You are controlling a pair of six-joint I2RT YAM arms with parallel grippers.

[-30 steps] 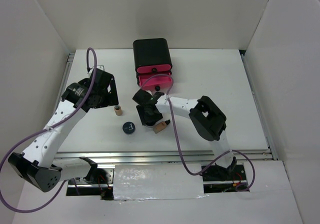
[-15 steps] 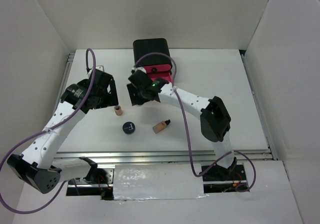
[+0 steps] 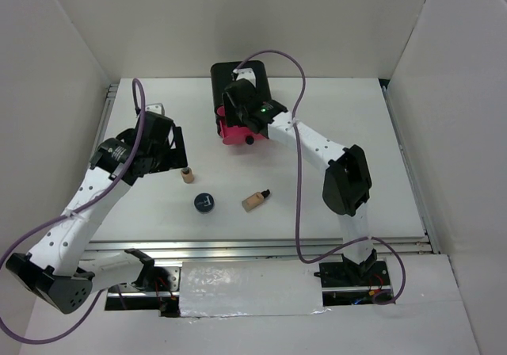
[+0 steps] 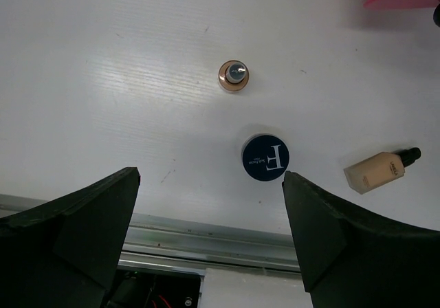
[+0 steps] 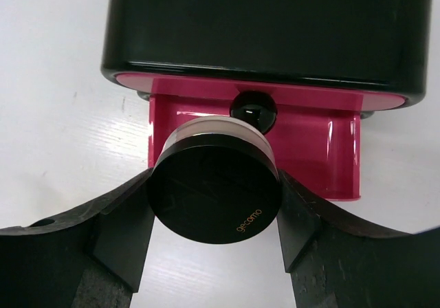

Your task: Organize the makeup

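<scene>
The jar needs to go down next into the open pink drawer beside the black knob, lowered by my right gripper to where the drawer bottom shows empty space (image 5: 302, 148).
My right gripper (image 5: 214, 205) is shut on the round black-lidded jar (image 5: 214, 191) and holds it above the front of the open pink drawer (image 5: 309, 157) of the black box (image 3: 240, 82). In the top view the right gripper (image 3: 242, 105) hides the jar. My left gripper (image 4: 210, 236) is open and empty, above the left part of the table. One beige bottle (image 3: 187, 175) stands upright and shows in the left wrist view (image 4: 234, 75). The other beige bottle (image 3: 255, 200) lies on its side. The dark-blue compact (image 3: 204, 203) lies between them and shows in the left wrist view (image 4: 265, 157). The sachets are out of view.
The black box stands at the back middle with its bottom pink drawer pulled out towards me. White walls close in the table (image 3: 348, 125) on the left, back and right. A metal rail (image 3: 261, 248) runs along the near edge.
My right gripper has carried the jar from beside the lying bottle back to the pink drawer. The left arm has shifted slightly. The bottles and the compact have not moved.
</scene>
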